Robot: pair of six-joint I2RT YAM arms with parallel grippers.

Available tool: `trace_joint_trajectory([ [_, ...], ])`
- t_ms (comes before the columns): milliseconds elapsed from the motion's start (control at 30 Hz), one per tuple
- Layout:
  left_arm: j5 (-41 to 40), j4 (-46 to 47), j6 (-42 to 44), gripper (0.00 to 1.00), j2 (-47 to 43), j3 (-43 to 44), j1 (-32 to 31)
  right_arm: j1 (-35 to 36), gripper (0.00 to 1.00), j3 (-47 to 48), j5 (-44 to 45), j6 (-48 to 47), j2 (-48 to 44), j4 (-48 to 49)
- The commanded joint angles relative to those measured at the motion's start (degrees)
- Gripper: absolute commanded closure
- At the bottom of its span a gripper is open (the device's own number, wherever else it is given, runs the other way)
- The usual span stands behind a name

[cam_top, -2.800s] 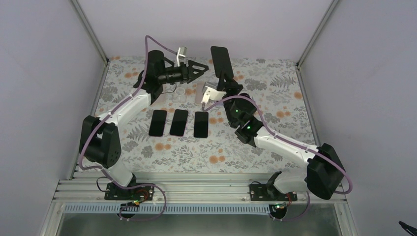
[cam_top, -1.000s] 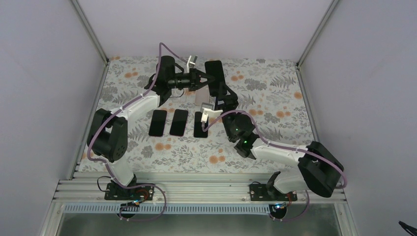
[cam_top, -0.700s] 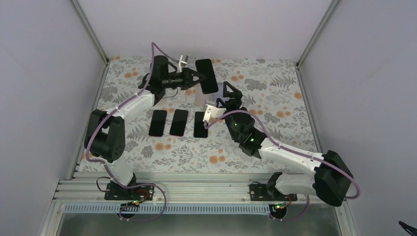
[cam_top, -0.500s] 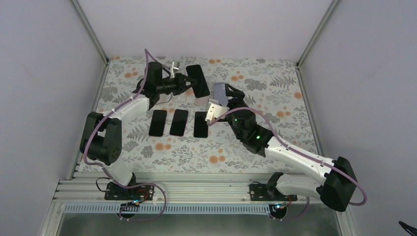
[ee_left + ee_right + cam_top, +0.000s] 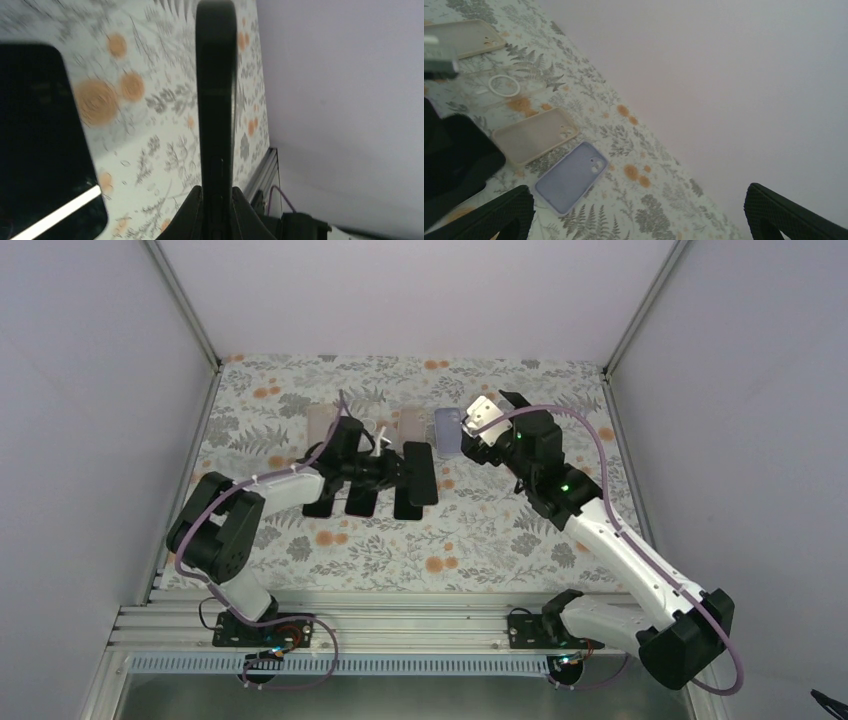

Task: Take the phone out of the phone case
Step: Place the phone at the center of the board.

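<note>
My left gripper has the black phone, which overlaps the end phone of the row. Next it will move the black phone to the right in the top view and lower it onto empty mat.
My left gripper (image 5: 397,470) is shut on the black phone (image 5: 419,473) and holds it low over the right end of a row of phones. In the left wrist view the phone (image 5: 216,95) stands edge-on, clamped between both fingers (image 5: 200,210). The lilac phone case (image 5: 447,430) lies empty on the floral mat, inside face up, also in the right wrist view (image 5: 570,176). My right gripper (image 5: 480,426) hovers just right of the case, open with nothing between its fingers (image 5: 499,215).
Three black phones (image 5: 360,502) lie in a row, partly under my left arm. Two beige cases (image 5: 322,424) (image 5: 411,424) and a clear case with a ring (image 5: 504,85) lie behind them. Grey walls close the back and sides.
The left gripper took the phone from the right gripper and carried it forward, down to the phone row. The right gripper opened, left the lilac case on the mat, and swung right.
</note>
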Motion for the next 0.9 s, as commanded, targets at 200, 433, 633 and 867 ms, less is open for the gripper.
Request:
trace_joint_trajectory([
  [200, 1.1, 5.3, -0.7, 0.98, 9.4, 5.5, -6.9, -3.7, 0.01, 1.1, -7.2, 6.9, -2.1, -4.7],
  [433, 3.7, 5.4, -2.1, 0.96, 16.8, 11.1, -8.9, -5.0, 0.01, 1.1, -8.6, 7.8, -2.9, -5.8],
  [633, 3.6, 6.4, -3.0, 0.93, 21.2, 12.2, -9.1, -5.5, 0.01, 1.4, -9.7, 8.2, -2.7, -6.2],
  [867, 3.1, 4.2, -3.2, 0.89, 25.3, 16.1, -9.9, -5.5, 0.01, 1.5, -9.9, 8.4, -2.5, -6.3],
])
